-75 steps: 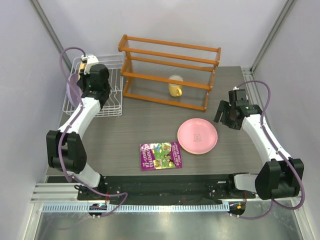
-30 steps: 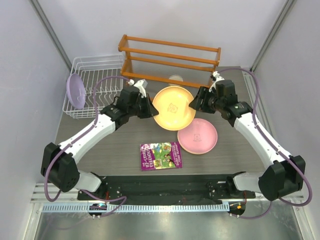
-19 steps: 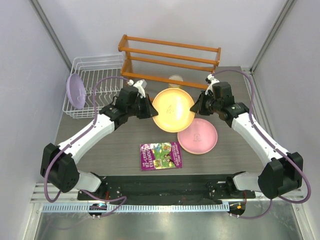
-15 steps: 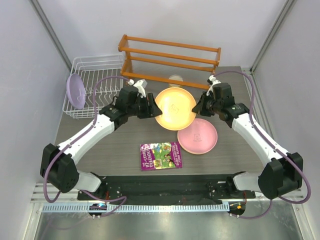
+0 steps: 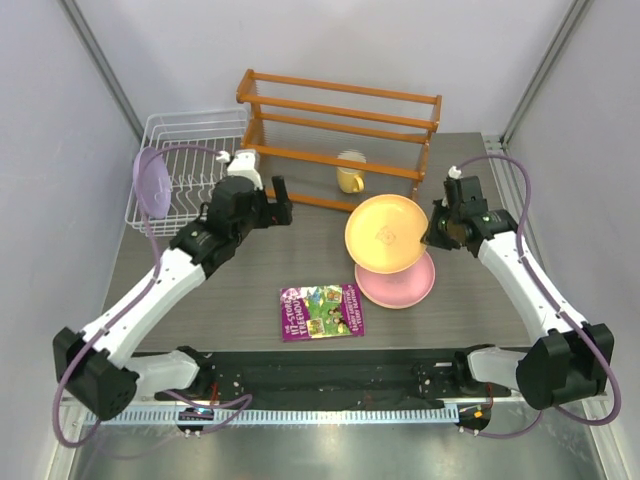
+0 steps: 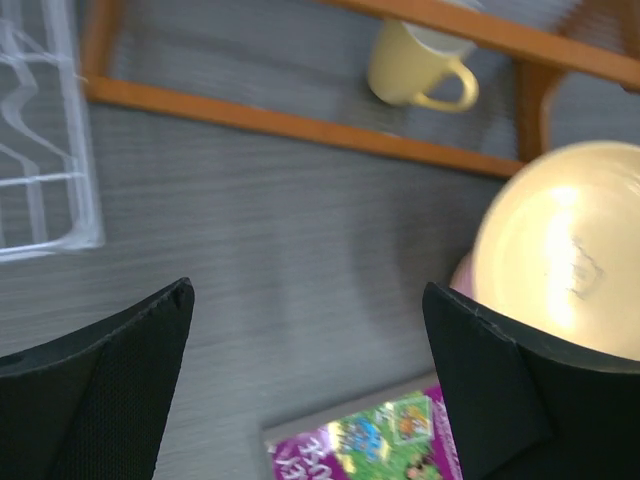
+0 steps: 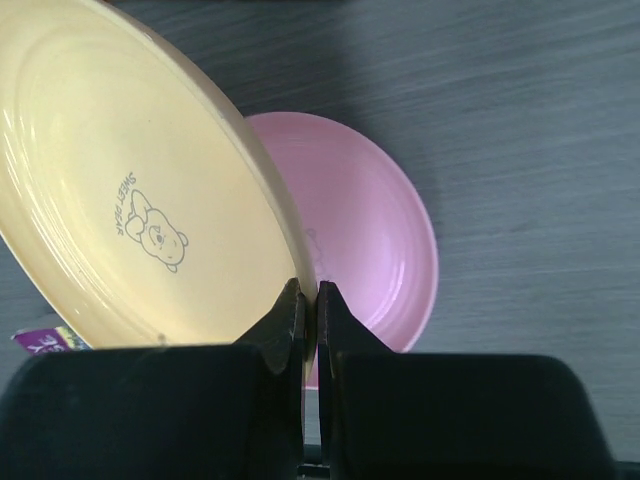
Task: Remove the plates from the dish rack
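Observation:
My right gripper moves down and back next and releases the yellow-orange plate (image 5: 383,232) onto the pink plate (image 5: 405,287), which lies below it and nearer my base.
A yellow-orange plate (image 5: 383,232) hangs tilted over the pink plate (image 5: 405,287), which lies flat on the table. My right gripper (image 5: 431,236) is shut on its right rim. In the right wrist view the jaws (image 7: 310,294) pinch the yellow plate (image 7: 130,200) at its edge, with the pink plate (image 7: 375,225) below. A lavender plate (image 5: 148,182) stands upright at the left end of the white wire dish rack (image 5: 195,140). My left gripper (image 5: 268,196) is open and empty, between rack and plates; its view shows the yellow plate (image 6: 570,260) to the right.
An orange wooden shelf rack (image 5: 340,110) stands at the back with a yellow mug (image 5: 349,176) under it. A purple picture book (image 5: 322,310) lies near the front middle of the table. Grey walls close in on both sides.
The left gripper opened, let go of the yellow plate and drew back left. The right gripper shut on the plate's rim and carried it right, over the pink plate.

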Robot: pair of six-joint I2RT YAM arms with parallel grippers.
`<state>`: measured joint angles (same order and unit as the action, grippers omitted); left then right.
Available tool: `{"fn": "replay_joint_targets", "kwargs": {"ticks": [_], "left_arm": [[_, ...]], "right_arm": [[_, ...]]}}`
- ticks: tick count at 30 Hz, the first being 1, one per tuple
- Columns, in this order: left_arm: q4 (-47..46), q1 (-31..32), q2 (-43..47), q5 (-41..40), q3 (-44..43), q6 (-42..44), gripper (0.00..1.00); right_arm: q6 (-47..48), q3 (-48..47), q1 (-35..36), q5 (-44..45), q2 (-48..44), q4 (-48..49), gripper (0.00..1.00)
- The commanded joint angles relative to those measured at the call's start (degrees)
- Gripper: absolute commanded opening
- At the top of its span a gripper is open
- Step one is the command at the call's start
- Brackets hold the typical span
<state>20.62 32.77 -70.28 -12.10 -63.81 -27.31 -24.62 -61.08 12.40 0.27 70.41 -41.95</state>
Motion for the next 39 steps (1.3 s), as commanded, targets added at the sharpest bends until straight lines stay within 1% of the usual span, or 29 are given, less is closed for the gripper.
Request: {"fn": "replay_joint_targets", "kwargs": {"ticks": [1, 3, 4, 5, 8, 10, 14, 17, 20, 21, 22, 23, 24, 27, 28, 30, 33, 34, 39], "left_arm": [[-4.4, 0.1, 5.9, -23.9, 2.8, 11.3, 0.99], [-7.8, 0.0, 7.0, -29.3, 4.0, 14.5, 0.99], [-8.6, 0.0, 7.0, -33.6, 4.1, 15.7, 0.99], [-10.1, -0.1, 6.9, -34.9, 4.3, 18.2, 0.99], [-12.5, -0.4, 6.3, -38.2, 4.4, 22.2, 0.99], [-13.5, -1.6, 5.7, -39.6, 4.3, 22.7, 1.0], [-13.8, -4.5, 5.3, -39.1, 3.8, 22.2, 0.99], [-13.9, -7.8, 5.2, -38.0, 3.8, 21.2, 0.99], [-13.2, -13.9, 5.1, -34.8, 3.7, 18.7, 1.0], [-12.8, -15.0, 5.1, -33.2, 3.4, 18.2, 0.99], [-13.0, -16.1, 4.9, -32.7, 3.3, 17.8, 0.99], [-13.2, -17.6, 4.4, -32.8, 3.4, 17.8, 0.99], [-13.2, -18.4, 4.0, -32.8, 3.3, 17.7, 0.99], [-13.4, -20.6, 1.7, -32.4, 2.3, 18.3, 0.99], [-13.3, -20.9, 0.9, -32.9, 1.7, 18.3, 1.0], [-12.7, -22.3, -1.1, -32.5, 1.0, 17.9, 0.99], [-13.0, -24.2, -3.0, -31.8, 0.4, 17.0, 0.99], [-13.0, -24.8, -3.5, -31.8, 0.2, 16.8, 1.0], [-14.8, -29.8, -7.8, -30.8, -1.2, 16.4, 0.99]], "right_arm": [[-2.1, 1.8, -1.9, 3.1, -2.0, -3.9, 0.01], [-3.0, 3.2, -2.2, 3.2, -2.6, -3.9, 0.01], [-3.6, 3.6, -2.3, 3.5, -2.6, -3.9, 0.01], [-3.8, 4.3, -2.5, 3.4, -2.7, -3.8, 0.01], [-3.9, 5.4, -3.0, 3.2, -2.0, -3.7, 0.01], [-4.1, 6.1, -3.2, 3.3, -2.0, -3.7, 0.01], [-4.6, 8.9, -3.5, 2.0, -2.6, -3.7, 0.01], [-4.7, 10.5, -3.6, 1.2, -2.2, -3.0, 0.01], [-4.7, 11.9, -3.7, 0.4, -2.1, -1.6, 0.01], [-4.7, 12.2, -3.7, 0.4, -2.1, -0.7, 0.01], [-4.9, 12.6, -3.7, -1.5, -2.2, -0.1, 0.01], [-5.0, 13.0, -3.8, -1.8, -2.1, 0.3, 0.03], [-5.1, 13.2, -3.8, -2.2, -1.8, 1.1, 0.06], [-5.3, 13.6, -4.0, -2.3, -1.3, 1.8, 0.28], [-5.0, 13.6, -3.9, -2.2, -1.0, 1.9, 0.44], [-4.6, 13.4, -3.9, -1.9, -0.9, 1.9, 0.58], [-4.1, 12.4, -3.9, 0.8, -1.2, 1.3, 0.69], [-3.9, 11.9, -3.9, 2.9, -1.2, 0.8, 0.7], [-1.7, 6.7, -3.9, 7.3, -1.6, -2.8, 0.72]]}}
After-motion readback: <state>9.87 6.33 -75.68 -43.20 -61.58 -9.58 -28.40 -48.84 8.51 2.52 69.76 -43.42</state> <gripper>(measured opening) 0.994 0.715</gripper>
